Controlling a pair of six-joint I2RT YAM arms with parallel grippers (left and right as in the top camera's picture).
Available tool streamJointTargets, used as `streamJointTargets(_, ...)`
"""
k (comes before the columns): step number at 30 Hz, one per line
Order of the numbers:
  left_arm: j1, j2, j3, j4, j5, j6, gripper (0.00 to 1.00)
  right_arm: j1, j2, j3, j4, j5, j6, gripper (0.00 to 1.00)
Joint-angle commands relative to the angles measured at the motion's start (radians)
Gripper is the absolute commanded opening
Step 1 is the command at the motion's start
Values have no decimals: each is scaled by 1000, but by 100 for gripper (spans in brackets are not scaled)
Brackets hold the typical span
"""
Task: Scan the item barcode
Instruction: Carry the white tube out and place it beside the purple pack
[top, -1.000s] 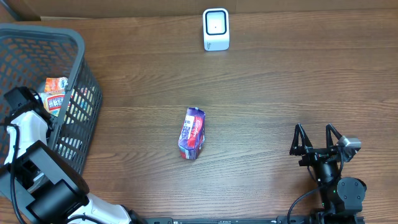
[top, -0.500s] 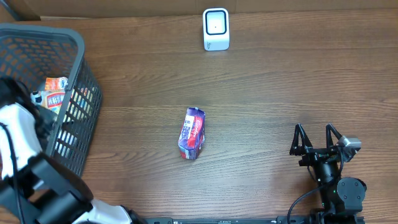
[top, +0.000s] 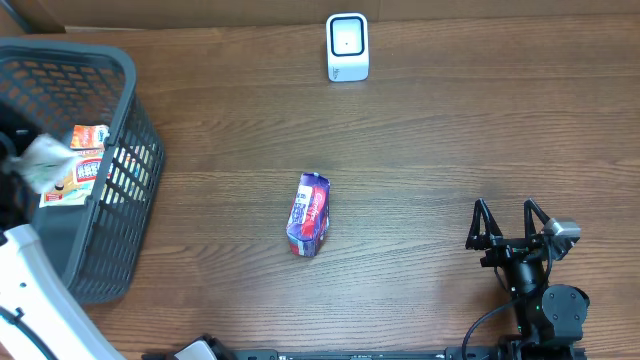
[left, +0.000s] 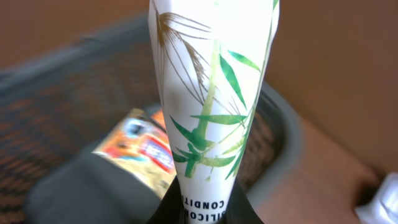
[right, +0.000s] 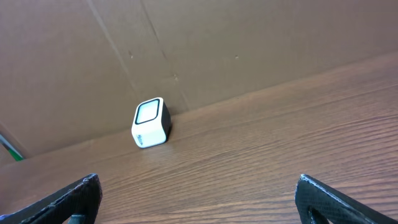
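Note:
Next, my left gripper carries the tube (top: 42, 158) over to its right in the overhead view, lowers it onto bare table beside the purple carton and releases it.
My left gripper (left: 208, 210) is shut on a white tube (left: 211, 93) printed with green bamboo leaves, gripping its lower end. In the overhead view the tube (top: 42, 158) hangs above the left part of the dark basket (top: 118, 70). The white scanner (top: 347, 47) stands at the far edge of the table, and shows in the right wrist view too (right: 152, 122). My right gripper (top: 510, 222) rests at the near right of the table, open, with nothing between its fingers (right: 79, 198).
An orange snack packet (top: 88, 150) lies in the basket, below the tube (left: 140, 146). A purple carton (top: 309, 214) lies on the wooden table near the middle. A cardboard wall (right: 205, 43) rises behind the scanner.
My left arm has risen out of the basket with the tube, which now shows above the packets. The right arm, carton and scanner have not moved.

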Motion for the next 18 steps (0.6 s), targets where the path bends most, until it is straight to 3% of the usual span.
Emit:
streamJointTargets(1,-166,-4,8,-50,344,188,4,4,-8,-11,5,10,0,100)
streamJointTargets(3,-276,4,-14,-94,407,198,4,4,-8,-11,5,10,0,100)
streamJointTargets(7,-515,25,-116,-86,353,175,4,4,-8,-11,5,10,0,100)
streamJointTargets(9,-698,49,-249,29,272,102,4,4,-8,-11,5,10,0,100)
streamJointTargets(12,-870,98,-385,179,225,66,4,4,-8,-11,5,10,0,100)
streamJointTargets(18,-1045,268,-496,394,218,34,4,4,-8,-11,5,10,0,100)
